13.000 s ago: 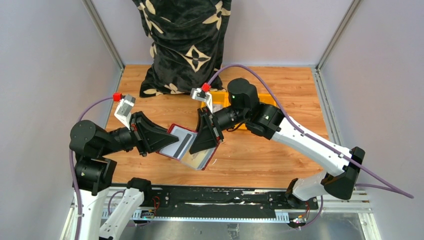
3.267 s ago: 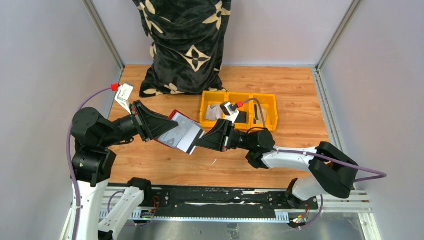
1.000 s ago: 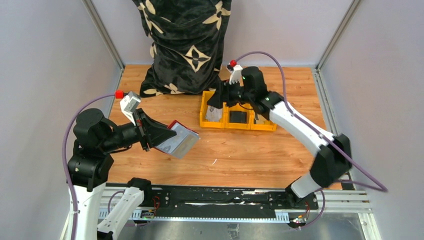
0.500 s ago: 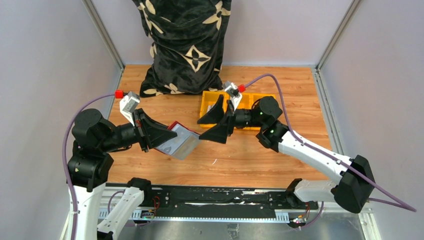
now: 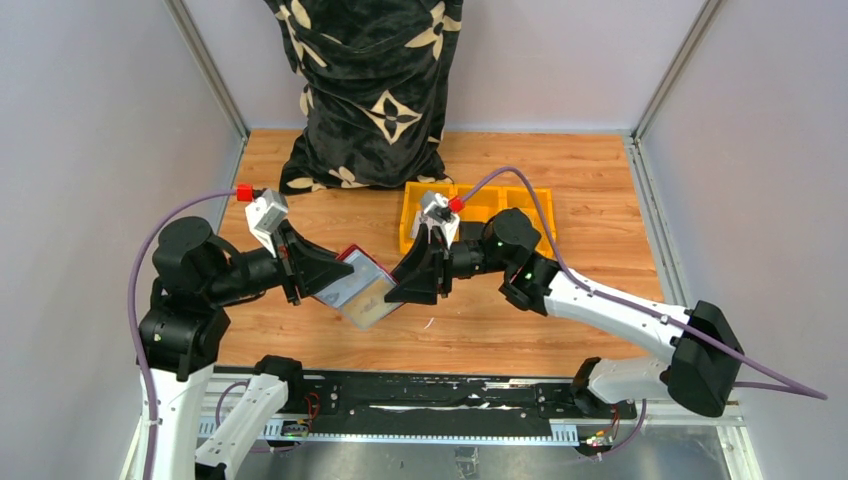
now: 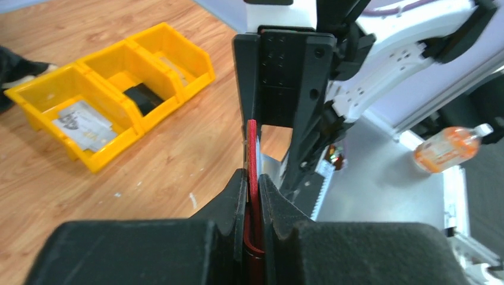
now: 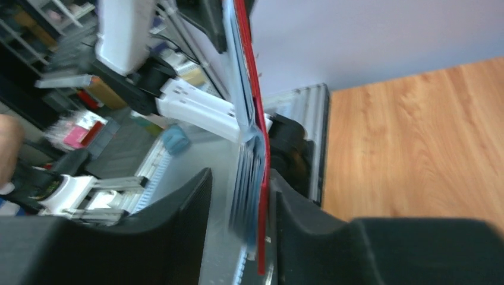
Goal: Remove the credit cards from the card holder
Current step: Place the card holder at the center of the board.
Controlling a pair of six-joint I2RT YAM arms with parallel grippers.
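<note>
I will lower the maroon card holder [image 5: 362, 292] and release it on the bare, clear wooden tabletop below my left gripper.
My left gripper [image 5: 335, 276] is shut on one edge of the maroon card holder [image 5: 362, 292] and holds it open above the table. In the left wrist view [image 6: 252, 181] the red cover [image 6: 252, 148] stands edge-on between the shut fingers. My right gripper [image 5: 402, 285] is open at the holder's free edge. In the right wrist view [image 7: 241, 178] the red cover and grey sleeves [image 7: 257, 119] lie between the open fingers, close to the right finger. A tan patch, perhaps a card [image 5: 377, 309], shows in the lower sleeve. A grey card [image 6: 83, 123] lies in the bin's left compartment.
The yellow three-compartment bin [image 5: 540, 205] stands behind the right arm; it also shows in the left wrist view [image 6: 178, 50], with a dark item [image 6: 142, 98] in its middle compartment. A black patterned bag [image 5: 370, 90] stands at the back.
My right gripper has moved from the yellow bin toward the front and left to the card holder's free edge, its fingers now straddling it. My left gripper still holds the holder, shifted slightly.
</note>
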